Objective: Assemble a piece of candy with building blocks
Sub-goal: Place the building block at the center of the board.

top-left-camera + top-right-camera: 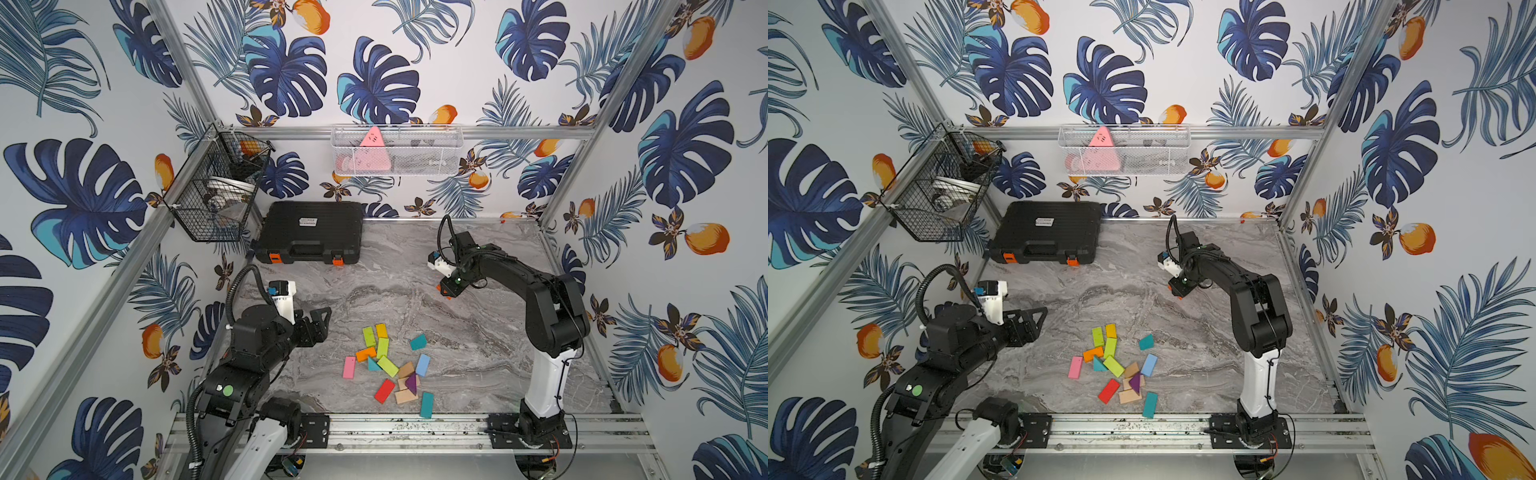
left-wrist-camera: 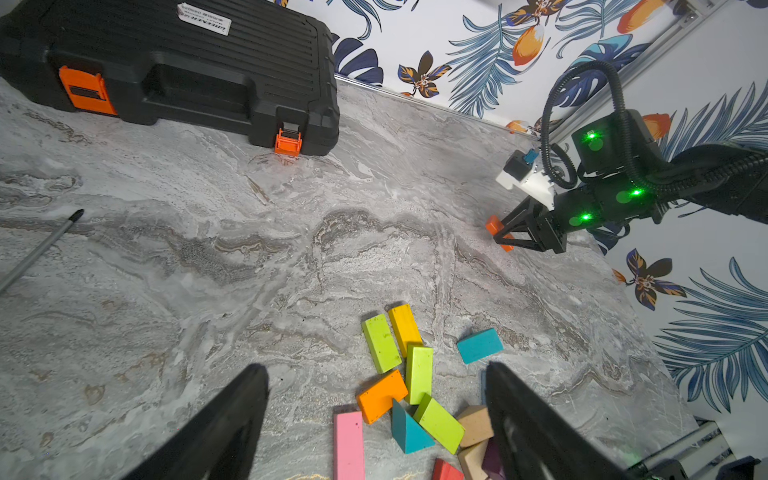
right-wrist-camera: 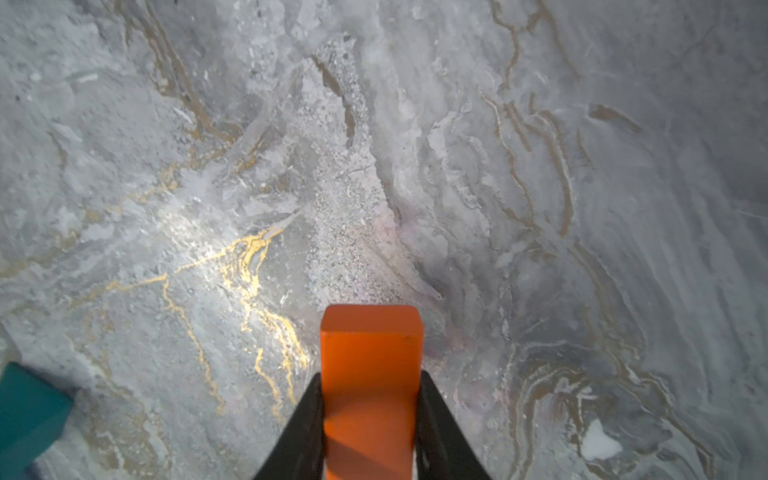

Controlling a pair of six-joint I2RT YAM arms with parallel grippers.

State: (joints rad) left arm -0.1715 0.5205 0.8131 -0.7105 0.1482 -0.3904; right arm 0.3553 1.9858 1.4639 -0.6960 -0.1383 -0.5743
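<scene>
Bare marble lies between the held orange block and the pile, so my right gripper will pull back while turning, and go down onto that marble to let go.
The building blocks [image 1: 386, 365] lie in a loose pile near the table's front edge in both top views: green, yellow, orange, teal, blue, pink, red, purple and plain wood pieces [image 1: 1117, 368]. My left gripper [image 1: 325, 324] hovers open just left of the pile. In the left wrist view its fingers [image 2: 519, 415] stand wide apart above a green block [image 2: 380, 349], an orange block [image 2: 380, 397] and a pink block [image 2: 348, 444]. My right gripper [image 1: 444, 291] is further back, past the table's middle, shut on another orange block [image 3: 370, 374] that sticks out past its fingertips just above the marble.
A black tool case [image 1: 309, 232] with orange latches lies at the back left. A black wire basket [image 1: 216, 187] and a white mesh basket [image 1: 395, 149] hang on the walls. A thin grey rod [image 2: 41, 249] lies on the table. An aluminium rail [image 1: 407, 432] runs along the front edge.
</scene>
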